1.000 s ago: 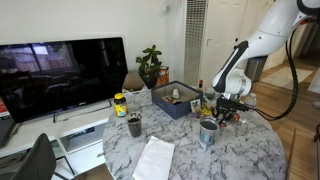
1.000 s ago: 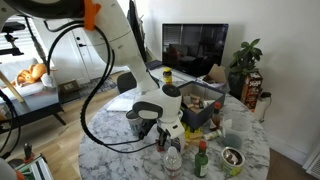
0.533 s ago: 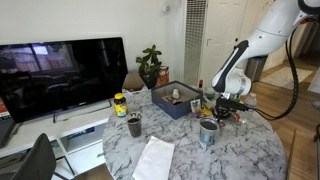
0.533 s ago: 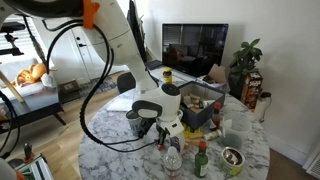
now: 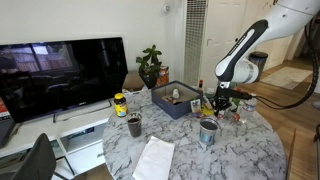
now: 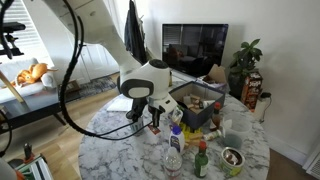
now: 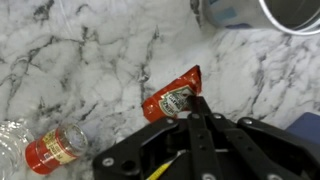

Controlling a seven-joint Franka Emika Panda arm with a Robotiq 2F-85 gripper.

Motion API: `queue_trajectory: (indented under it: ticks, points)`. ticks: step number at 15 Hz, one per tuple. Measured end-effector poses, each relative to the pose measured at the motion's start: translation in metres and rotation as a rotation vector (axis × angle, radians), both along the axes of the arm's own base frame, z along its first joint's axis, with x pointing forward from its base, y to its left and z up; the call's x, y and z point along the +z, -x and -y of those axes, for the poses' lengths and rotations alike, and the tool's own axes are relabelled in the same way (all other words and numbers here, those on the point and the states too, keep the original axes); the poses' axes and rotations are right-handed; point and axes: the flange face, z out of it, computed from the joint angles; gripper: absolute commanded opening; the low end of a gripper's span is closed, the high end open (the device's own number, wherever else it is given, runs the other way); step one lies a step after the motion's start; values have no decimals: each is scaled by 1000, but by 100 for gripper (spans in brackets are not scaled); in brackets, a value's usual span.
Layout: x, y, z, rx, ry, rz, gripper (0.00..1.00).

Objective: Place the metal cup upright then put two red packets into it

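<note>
My gripper holds the red ketchup packet (image 7: 170,98) and will go up and carry it over the metal cup's opening (image 7: 294,9) to let go of it there, because the cup is already upright.
In the wrist view my gripper (image 7: 196,108) is shut on the corner of a red ketchup packet (image 7: 170,98) and holds it above the marble table. The metal cup (image 7: 290,12) stands upright just beyond the packet at the top right. In an exterior view the gripper (image 5: 220,102) hangs just above and behind the metal cup (image 5: 208,131), which stands near the table's front. In an exterior view the gripper (image 6: 155,118) is above the table's near side. I see no second red packet clearly.
A clear bottle with a red label (image 7: 55,147) lies on the marble near the gripper. A blue tray (image 5: 176,101), a dark cup (image 5: 134,125), a yellow-lidded jar (image 5: 120,104) and a white sheet (image 5: 153,160) share the table. Small bottles (image 6: 173,158) stand by the edge.
The arm has risen from the table surface and shifted slightly, carrying the red packet up with it. The metal cup has not moved.
</note>
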Motion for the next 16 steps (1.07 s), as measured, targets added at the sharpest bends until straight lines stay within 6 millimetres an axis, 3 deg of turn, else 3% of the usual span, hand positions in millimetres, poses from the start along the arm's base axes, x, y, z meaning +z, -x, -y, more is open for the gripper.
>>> queue_trajectory:
  ticks: [4, 7, 11, 14, 15, 16]
  points:
    - [69, 6, -34, 181, -28, 65, 0]
    - [105, 9, -71, 338, -72, 90, 0]
    - [111, 13, -113, 484, -131, 62, 0]
    - [103, 8, -121, 516, -127, 59, 4]
    - [100, 5, -120, 516, -120, 63, 8]
    - [96, 1, -119, 515, -115, 65, 29]
